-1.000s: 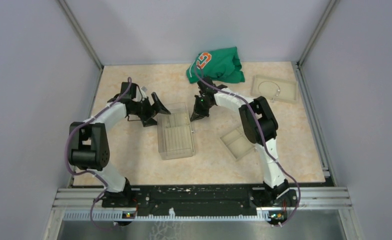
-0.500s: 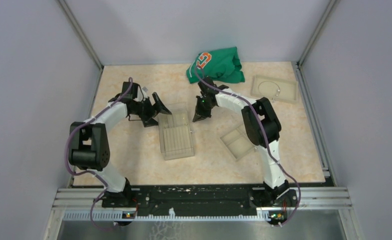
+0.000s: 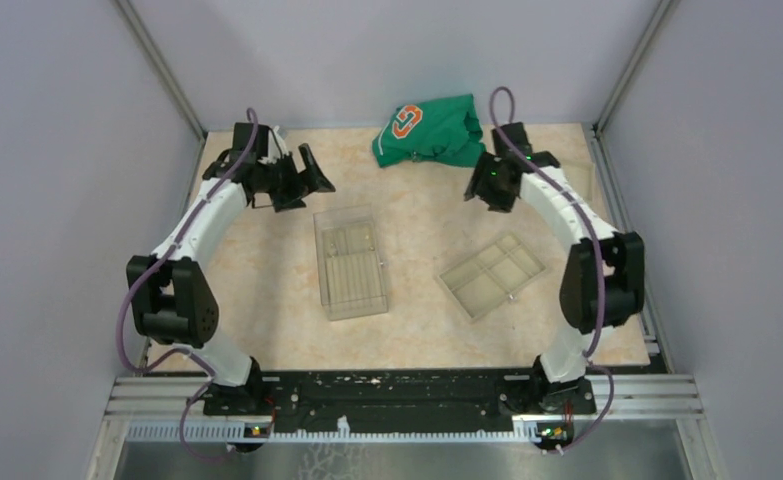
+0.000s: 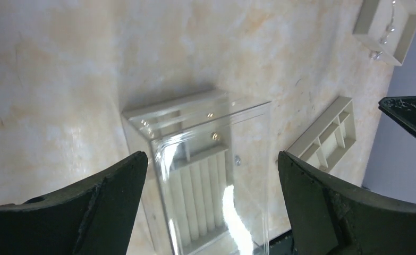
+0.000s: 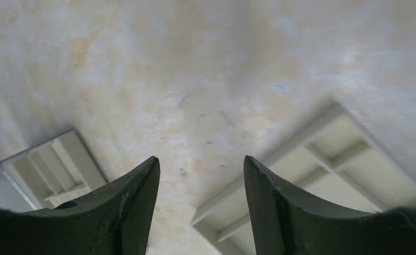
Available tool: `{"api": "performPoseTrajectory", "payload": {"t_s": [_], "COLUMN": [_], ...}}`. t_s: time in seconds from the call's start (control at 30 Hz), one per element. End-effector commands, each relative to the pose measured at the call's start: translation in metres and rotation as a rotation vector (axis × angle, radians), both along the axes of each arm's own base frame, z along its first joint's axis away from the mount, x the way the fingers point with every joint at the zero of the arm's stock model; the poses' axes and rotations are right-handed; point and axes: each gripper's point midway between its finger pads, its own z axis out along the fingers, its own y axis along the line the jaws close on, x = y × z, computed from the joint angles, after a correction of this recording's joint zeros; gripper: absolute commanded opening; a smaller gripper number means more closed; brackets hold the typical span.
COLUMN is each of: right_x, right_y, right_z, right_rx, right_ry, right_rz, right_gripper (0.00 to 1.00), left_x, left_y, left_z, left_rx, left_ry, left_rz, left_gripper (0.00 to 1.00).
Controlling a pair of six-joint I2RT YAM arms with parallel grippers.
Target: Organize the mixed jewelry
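Observation:
I will turn my right gripper next and bring it back and down onto the beige tray's side farthest from the clear box, because the bare table beside that side leaves room for my fingers.
The mixed jewelry shows in the left wrist view as small silvery pieces lying in a shallow beige tray at the top right. Two tiny studs sit at the clear plastic box. The wire hoop is hidden behind the right arm in the top view. My left gripper hovers wide open and empty behind the box. My right gripper is open and empty above bare table, near the back right.
A beige compartmented tray lies right of the clear box. A green cloth with an orange letter is bunched at the back wall. Metal rails and grey walls close in both sides.
My right arm swung from beside the clear box to the back right, and its jaws went from shut to open. My left gripper rose with only a small sideways shift, still open.

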Motion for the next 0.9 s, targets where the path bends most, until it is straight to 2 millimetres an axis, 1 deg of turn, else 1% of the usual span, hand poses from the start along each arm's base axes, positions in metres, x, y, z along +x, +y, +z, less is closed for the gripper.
{"api": "performPoseTrajectory", "payload": {"t_s": [0.0,0.03,0.13,0.2,0.27,0.37,0.5,0.57,0.67,0.73,0.8,0.87], "right_x": [-0.032,-0.040,-0.067,-0.084,-0.101,-0.117,-0.130,-0.136,-0.143,-0.145,-0.146,-0.144], "right_y": [-0.086,-0.104,-0.146,-0.157,-0.159,-0.148,-0.131,-0.129,-0.133,-0.134,-0.136,-0.137], "right_z": [0.011,0.009,0.002,-0.010,-0.027,-0.044,-0.063,-0.074,-0.086,-0.092,-0.095,-0.095], "right_rx": [-0.080,-0.081,-0.074,-0.044,-0.022,0.022,0.101,0.105,0.081,0.072,0.065,0.059], "right_ry": [0.022,0.032,0.055,0.088,0.137,0.183,0.199,0.226,0.260,0.274,0.277,0.270], "right_rz": [-0.174,-0.223,-0.362,-0.412,-0.432,-0.406,-0.358,-0.359,-0.382,-0.394,-0.401,-0.396], "right_gripper": [0.60,0.60,0.60,0.60,0.60,0.59,0.57,0.55,0.50,0.44,0.35,0.18], "left_x": [0.007,0.005,0.001,-0.003,-0.006,-0.007,-0.001,0.001,0.002,0.002,0.002,0.003], "left_y": [-0.018,-0.025,-0.049,-0.064,-0.077,-0.088,-0.087,-0.086,-0.088,-0.088,-0.089,-0.085], "left_z": [0.046,0.050,0.058,0.061,0.064,0.066,0.067,0.066,0.063,0.061,0.059,0.054], "left_rx": [0.142,0.162,0.160,0.144,0.141,0.145,0.157,0.160,0.157,0.153,0.154,0.178], "left_ry": [-0.148,-0.154,-0.172,-0.180,-0.188,-0.199,-0.226,-0.230,-0.222,-0.217,-0.215,-0.199], "left_rz": [-0.097,-0.117,-0.169,-0.196,-0.223,-0.242,-0.222,-0.221,-0.221,-0.220,-0.221,-0.209], "left_gripper": [0.98,0.98,0.98,0.98,0.99,0.98,0.98,0.98,0.99,0.99,0.98,0.98]}}
